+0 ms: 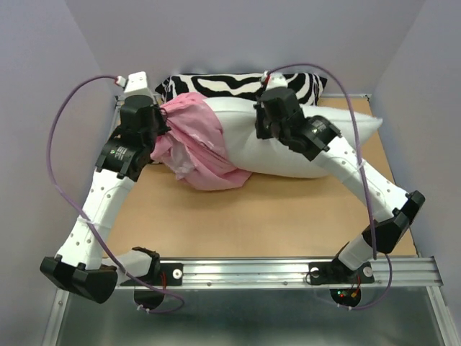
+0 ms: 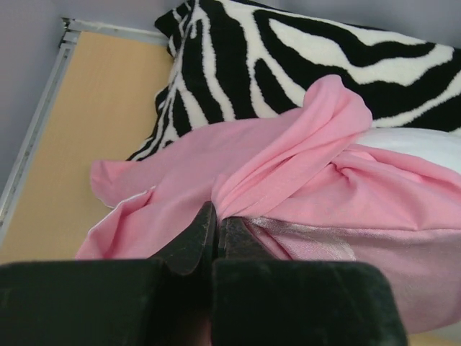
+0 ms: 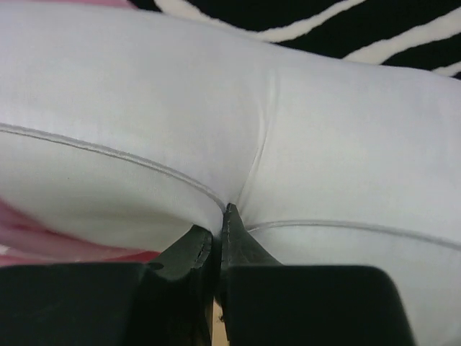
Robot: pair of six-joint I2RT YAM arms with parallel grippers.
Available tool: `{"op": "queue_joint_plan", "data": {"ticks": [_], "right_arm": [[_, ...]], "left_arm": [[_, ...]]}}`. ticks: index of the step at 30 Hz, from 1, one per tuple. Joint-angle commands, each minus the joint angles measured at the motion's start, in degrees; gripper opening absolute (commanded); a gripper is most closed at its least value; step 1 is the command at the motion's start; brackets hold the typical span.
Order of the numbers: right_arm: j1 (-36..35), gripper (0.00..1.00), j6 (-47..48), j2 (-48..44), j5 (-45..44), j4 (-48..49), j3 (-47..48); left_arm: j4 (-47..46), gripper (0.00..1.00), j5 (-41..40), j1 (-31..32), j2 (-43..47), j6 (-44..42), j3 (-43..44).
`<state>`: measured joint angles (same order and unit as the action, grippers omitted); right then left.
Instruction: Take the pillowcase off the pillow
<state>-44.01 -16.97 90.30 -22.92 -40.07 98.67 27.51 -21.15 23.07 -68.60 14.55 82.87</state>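
Observation:
The pillowcase point(image 1: 198, 144) in my left gripper goes left in the top view next, off the pillow's covered end, and comes free there, since bare tabletop lies that way.
The white pillow point(image 1: 288, 148) hangs in my grippers above the back of the table, its right two thirds bare. The pink pillowcase point(image 1: 198, 144) is bunched over its left end. My left gripper point(image 1: 163, 124) is shut on a fold of the pillowcase point(image 2: 302, 173), which fans out from the pinch in the left wrist view. My right gripper point(image 1: 270, 128) is shut on the pillow's piped edge seam point(image 3: 130, 155), puckering the white fabric point(image 3: 331, 130) in the right wrist view. A strip of pink shows at the lower left of that view point(image 3: 43, 241).
A black-and-white zebra-striped pillow point(image 1: 238, 85) lies behind both, against the back wall, and fills the top of the left wrist view point(image 2: 288, 58). Bare wooden tabletop point(image 1: 274, 216) lies in front. A metal rail point(image 1: 288, 272) runs along the near edge.

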Motion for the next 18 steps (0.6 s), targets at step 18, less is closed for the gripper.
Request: {"op": "queue_joint_plan", "data": {"ticks": [18], "right_arm": [[7.27,0.01,-1.13,-4.87,-24.29,-18.02,36.76]], "left_arm": [[-9.4,0.0,5.06,-27.37,10.76,3.91,-10.45]]}}
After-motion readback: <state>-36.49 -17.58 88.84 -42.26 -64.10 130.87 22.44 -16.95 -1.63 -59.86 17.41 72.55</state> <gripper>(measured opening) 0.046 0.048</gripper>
